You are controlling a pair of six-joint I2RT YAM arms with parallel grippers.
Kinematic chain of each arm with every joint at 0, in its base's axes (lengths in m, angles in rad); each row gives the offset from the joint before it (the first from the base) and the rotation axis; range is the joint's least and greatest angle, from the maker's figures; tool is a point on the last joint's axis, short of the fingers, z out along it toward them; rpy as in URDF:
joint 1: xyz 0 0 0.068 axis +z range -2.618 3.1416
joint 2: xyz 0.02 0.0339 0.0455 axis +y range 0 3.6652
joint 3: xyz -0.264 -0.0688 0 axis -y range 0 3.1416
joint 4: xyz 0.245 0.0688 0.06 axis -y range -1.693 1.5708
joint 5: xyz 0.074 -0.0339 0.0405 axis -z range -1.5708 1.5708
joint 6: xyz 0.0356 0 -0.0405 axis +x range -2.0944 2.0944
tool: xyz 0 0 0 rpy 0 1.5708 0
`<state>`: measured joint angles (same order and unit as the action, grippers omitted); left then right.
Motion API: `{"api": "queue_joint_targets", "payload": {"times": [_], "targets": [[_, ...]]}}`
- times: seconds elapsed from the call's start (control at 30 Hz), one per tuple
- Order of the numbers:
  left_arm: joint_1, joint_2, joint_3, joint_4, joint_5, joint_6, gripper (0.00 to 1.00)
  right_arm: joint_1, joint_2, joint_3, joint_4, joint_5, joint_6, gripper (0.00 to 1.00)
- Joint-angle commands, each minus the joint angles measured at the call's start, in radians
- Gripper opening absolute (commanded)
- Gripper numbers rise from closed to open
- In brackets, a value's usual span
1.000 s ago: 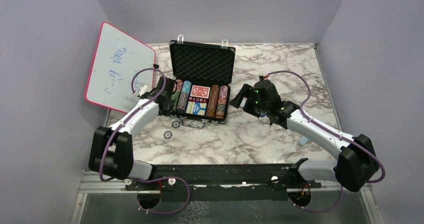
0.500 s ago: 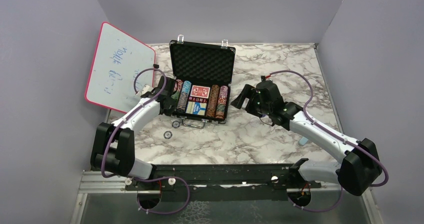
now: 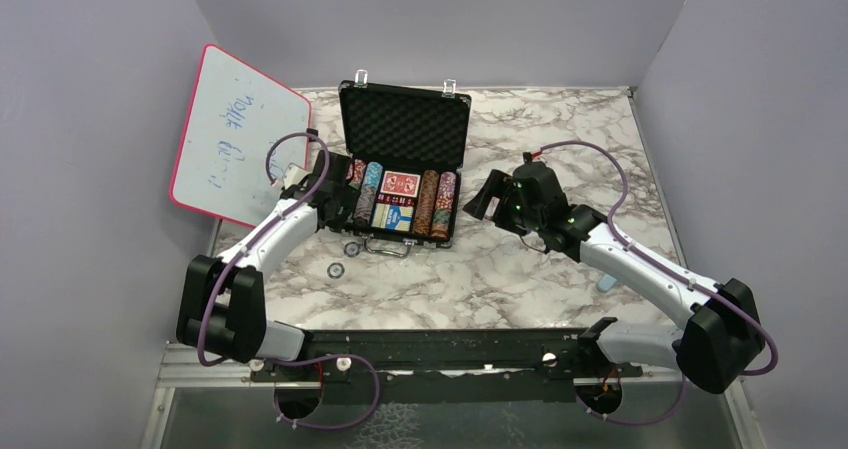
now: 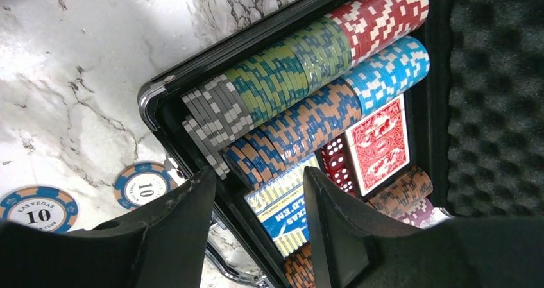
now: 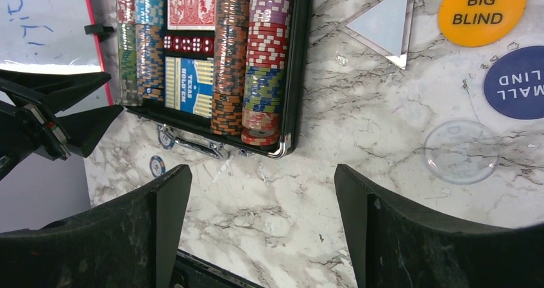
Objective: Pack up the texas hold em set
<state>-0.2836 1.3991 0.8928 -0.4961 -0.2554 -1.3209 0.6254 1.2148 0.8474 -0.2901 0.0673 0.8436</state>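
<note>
I need to move my right gripper outward and down to the marble, around the clear triangular piece (image 5: pixel 386 25), and close; it's still outside the case.
The black briefcase (image 3: pixel 405 129) lies open mid-table, foam lid up. Rows of striped poker chips (image 4: pixel 282 76) fill its tray beside a red card deck (image 4: pixel 378 144), a blue deck (image 4: pixel 285 204) and red dice (image 4: pixel 335 166). My left gripper (image 4: pixel 260 176) hovers open over the case's near-left corner, nothing between its fingers. Two loose blue-and-orange chips (image 4: pixel 140 184) (image 4: pixel 38 208) lie on the marble just outside the case. My right gripper (image 5: pixel 263 172) hangs open above bare marble to the right of the case. An orange button (image 5: pixel 481 9) and a blue button (image 5: pixel 516 83) lie there.
The pink-framed whiteboard (image 3: pixel 235 134) leans against the left wall behind my left arm. A clear round disc (image 5: pixel 462 152) and a clear triangular piece (image 5: pixel 385 22) lie by the buttons. A small light-blue object (image 3: pixel 605 282) sits near my right forearm.
My left gripper's jaws have gone from shut to open over the left end of the case. The right arm has barely shifted.
</note>
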Motion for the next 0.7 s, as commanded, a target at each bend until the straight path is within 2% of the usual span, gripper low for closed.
{"api": "queue_joint_targets", "payload": {"times": [0.0,0.1,0.3,0.53,0.67], "targets": [[0.000,-0.041,-0.002,-0.024,-0.073,0.020,0.55,-0.001,-0.027,-0.017,-0.017,0.038,-0.011,0.84],[0.001,-0.042,-0.008,-0.041,-0.096,0.028,0.54,-0.001,-0.027,-0.019,-0.018,0.040,-0.009,0.84],[0.003,-0.032,-0.018,-0.041,-0.105,0.045,0.41,-0.001,-0.024,-0.018,-0.017,0.044,-0.011,0.84],[0.006,-0.025,-0.001,-0.035,-0.129,0.087,0.40,-0.001,-0.016,-0.010,-0.026,0.064,-0.036,0.84],[0.006,-0.054,0.033,-0.033,-0.180,0.162,0.40,-0.003,0.001,0.006,-0.072,0.144,-0.096,0.84]]}}
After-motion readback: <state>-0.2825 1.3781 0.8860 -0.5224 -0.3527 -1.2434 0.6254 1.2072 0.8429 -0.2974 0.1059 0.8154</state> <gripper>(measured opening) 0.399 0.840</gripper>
